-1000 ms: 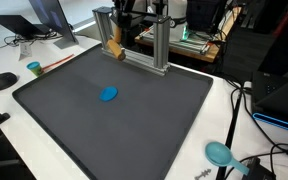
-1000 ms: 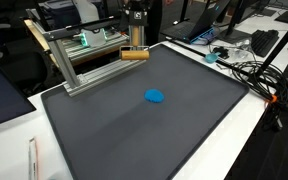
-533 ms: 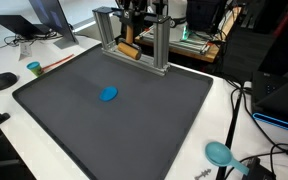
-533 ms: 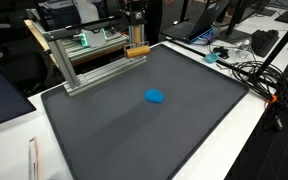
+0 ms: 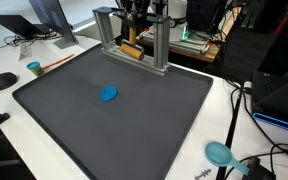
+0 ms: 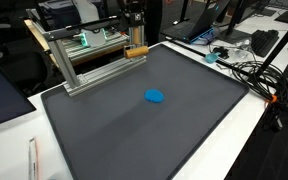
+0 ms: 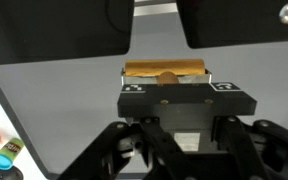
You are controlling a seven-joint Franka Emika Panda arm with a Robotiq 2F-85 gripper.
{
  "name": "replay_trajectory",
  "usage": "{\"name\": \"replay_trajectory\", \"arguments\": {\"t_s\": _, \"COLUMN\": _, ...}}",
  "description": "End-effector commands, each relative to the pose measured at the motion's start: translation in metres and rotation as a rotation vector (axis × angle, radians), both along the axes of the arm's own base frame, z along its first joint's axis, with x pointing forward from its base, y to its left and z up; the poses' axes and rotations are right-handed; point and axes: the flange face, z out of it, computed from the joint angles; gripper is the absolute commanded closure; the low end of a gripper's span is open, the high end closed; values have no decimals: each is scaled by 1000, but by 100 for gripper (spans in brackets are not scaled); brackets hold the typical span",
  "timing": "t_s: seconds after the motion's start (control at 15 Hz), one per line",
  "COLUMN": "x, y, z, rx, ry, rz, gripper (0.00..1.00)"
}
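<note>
The robot needs to slide its gripper toward the aluminium frame (image 5: pixel 162 45) next and release the cylinder in the black plate's gap, which opens on the frame's side of the gripper, in line with it.
My gripper (image 5: pixel 132 16) hangs at the far edge of the black mat (image 5: pixel 114 125), right by the aluminium frame (image 5: pixel 162 45). It is shut on the upright handle of a wooden roller, whose short brown cylinder (image 5: pixel 132 50) hangs level above the mat in both exterior views (image 6: pixel 136 50). In the wrist view the brown cylinder (image 7: pixel 164 72) shows crosswise beyond the gripper's black body, with grey mat behind it. A flat blue piece (image 5: pixel 108 94) lies alone near the middle of the mat, well apart from the gripper (image 6: pixel 135 42); the same blue piece (image 6: pixel 155 96) is untouched.
The aluminium frame (image 6: pixel 69 60) stands along the mat's back edge. A small teal-capped cup (image 5: pixel 34 69), a mouse (image 5: pixel 2 81) and a laptop (image 5: pixel 19 25) sit off the mat on one side. A teal scoop (image 5: pixel 219 153) and cables (image 6: pixel 254 72) lie on the white table.
The gripper has shifted slightly toward the frame, and the brown cylinder has turned a little. The blue piece has not moved.
</note>
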Motion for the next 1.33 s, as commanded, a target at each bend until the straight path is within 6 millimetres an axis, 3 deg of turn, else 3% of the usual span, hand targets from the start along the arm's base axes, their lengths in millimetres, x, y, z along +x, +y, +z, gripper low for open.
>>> {"name": "replay_trajectory", "arguments": {"t_s": 0.0, "x": -5, "y": -3, "z": -3, "rx": 25, "ry": 57, "rz": 22, "gripper": 78}}
{"name": "replay_trajectory", "arguments": {"t_s": 0.4, "x": -15, "y": -7, "z": -2, "rx": 13, "ry": 108, "rz": 46, "gripper": 78}}
{"name": "replay_trajectory", "arguments": {"t_s": 1.27, "x": -27, "y": -9, "z": 32, "rx": 12, "ry": 108, "rz": 72, "gripper": 78}}
